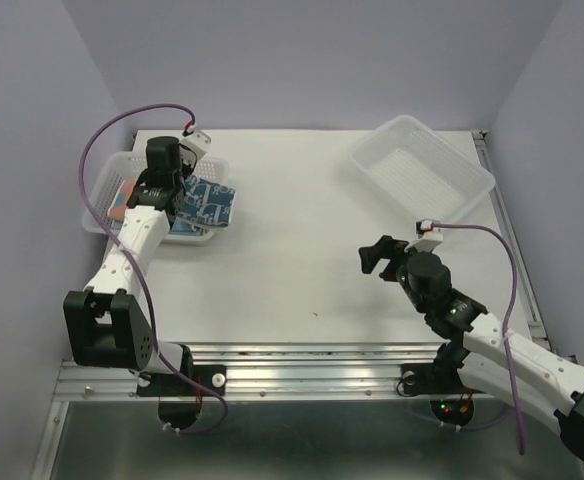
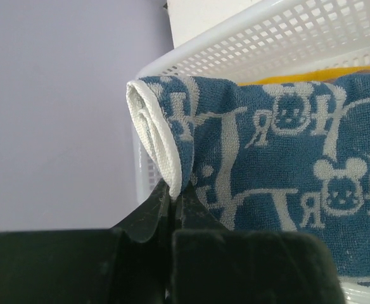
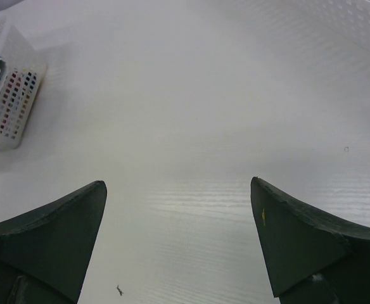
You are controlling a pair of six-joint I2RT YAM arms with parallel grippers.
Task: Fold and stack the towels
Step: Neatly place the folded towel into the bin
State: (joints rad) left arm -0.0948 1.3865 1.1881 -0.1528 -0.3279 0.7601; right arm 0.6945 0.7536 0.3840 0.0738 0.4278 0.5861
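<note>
Next, the left gripper moves down and left in the top view over the orange-red towel (image 1: 122, 200) and releases, because the patterned towel (image 1: 206, 205) overhangs the basket's rim.
A blue-white patterned towel (image 1: 206, 205) hangs over the right rim of the left basket (image 1: 103, 192). My left gripper (image 1: 169, 183) is shut on its white hemmed edge (image 2: 163, 158), pinched between the fingertips in the left wrist view. A strip of mustard yellow towel (image 2: 312, 74) shows behind it inside the basket, and an orange-red towel (image 1: 122, 200) peeks out beside the arm. My right gripper (image 1: 375, 255) hovers open over bare table at the right, nothing between its fingers (image 3: 58, 221).
A second white perforated basket (image 1: 422, 166) sits at the back right, with nothing showing in it. The white table (image 1: 292, 270) ends in a metal rail at the near edge. Lavender walls close in on three sides.
</note>
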